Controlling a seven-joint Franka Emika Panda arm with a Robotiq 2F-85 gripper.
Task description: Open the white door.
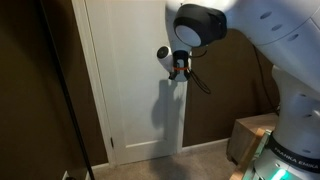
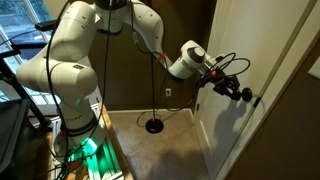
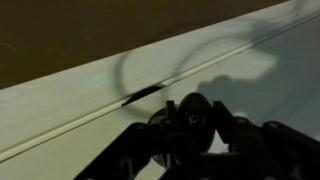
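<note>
My gripper pulls the dark round knob (image 2: 247, 95) (image 3: 190, 115) back toward the robot base next, then releases it, because the white door still stands almost shut.
The white door (image 1: 130, 95) with a recessed panel fills the middle of an exterior view. It also shows at the right of an exterior view (image 2: 268, 39) and as the pale surface in the wrist view (image 3: 90, 115). My gripper (image 1: 178, 68) is at the door's edge at mid-height and also shows in an exterior view (image 2: 243, 95). In the wrist view its dark fingers (image 3: 192, 128) sit on either side of the dark round knob (image 3: 190, 115) and appear shut on it. The knob is mostly hidden by the gripper in one exterior view.
Dark brown walls (image 1: 30, 80) flank the door. A small wooden cabinet (image 1: 250, 138) stands on the carpet by the robot base. A black lamp stand with a round foot (image 2: 154, 125) stands near the corner. A thin black pole (image 1: 60, 95) crosses the foreground.
</note>
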